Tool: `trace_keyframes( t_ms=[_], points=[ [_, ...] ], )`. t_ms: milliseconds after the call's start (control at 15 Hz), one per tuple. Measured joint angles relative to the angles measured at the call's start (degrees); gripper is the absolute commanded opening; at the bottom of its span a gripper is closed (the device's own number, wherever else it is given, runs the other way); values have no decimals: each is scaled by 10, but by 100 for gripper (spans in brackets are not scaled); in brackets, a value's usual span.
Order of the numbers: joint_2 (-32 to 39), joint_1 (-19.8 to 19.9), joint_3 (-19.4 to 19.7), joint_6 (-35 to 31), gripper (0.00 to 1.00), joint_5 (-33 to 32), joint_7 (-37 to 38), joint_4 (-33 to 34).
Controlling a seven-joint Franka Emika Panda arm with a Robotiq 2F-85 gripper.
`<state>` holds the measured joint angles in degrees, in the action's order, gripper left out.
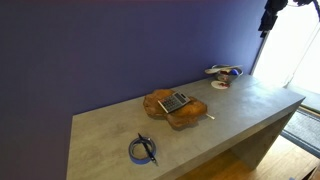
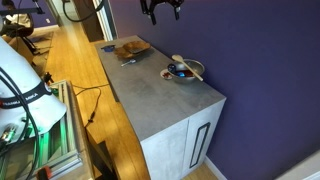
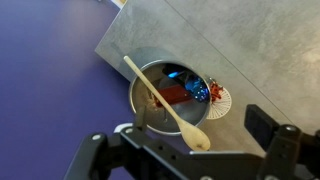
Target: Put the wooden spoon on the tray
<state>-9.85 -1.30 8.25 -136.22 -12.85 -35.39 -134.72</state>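
The spoon's handle slants across the bowl, so my gripper turns to straddle it next and comes down onto the handle's middle [image 2: 190,68] [image 3: 161,97].
The pale wooden spoon [image 3: 165,105] lies across the rim of a small round grey bowl [image 3: 137,100], its head hanging over the edge. It shows in both exterior views [image 1: 226,70] [image 2: 189,66]. The reddish-brown wavy-edged tray [image 1: 190,113] [image 2: 138,43] lies at the middle of the grey table, well away from the bowl. My gripper [image 3: 185,150] is open and empty. It hangs high above the bowl, as the exterior views show [image 1: 270,15] [image 2: 160,10].
A dark keypad-like item [image 1: 175,101] lies on the tray. A roll of blue tape with a black pen on it lies near the table's front edge. The bowl holds red and blue items [image 3: 180,90]; a small white disc [image 3: 218,100] lies beside it. A purple wall stands behind the table.
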Motion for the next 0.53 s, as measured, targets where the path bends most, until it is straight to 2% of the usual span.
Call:
trace_keyframes(
  t_ms=[333,533],
  points=[
    [185,9,-14,-59,100,8,-150,112],
    [291,31,-40,-108,100,8,-194,162]
  ],
)
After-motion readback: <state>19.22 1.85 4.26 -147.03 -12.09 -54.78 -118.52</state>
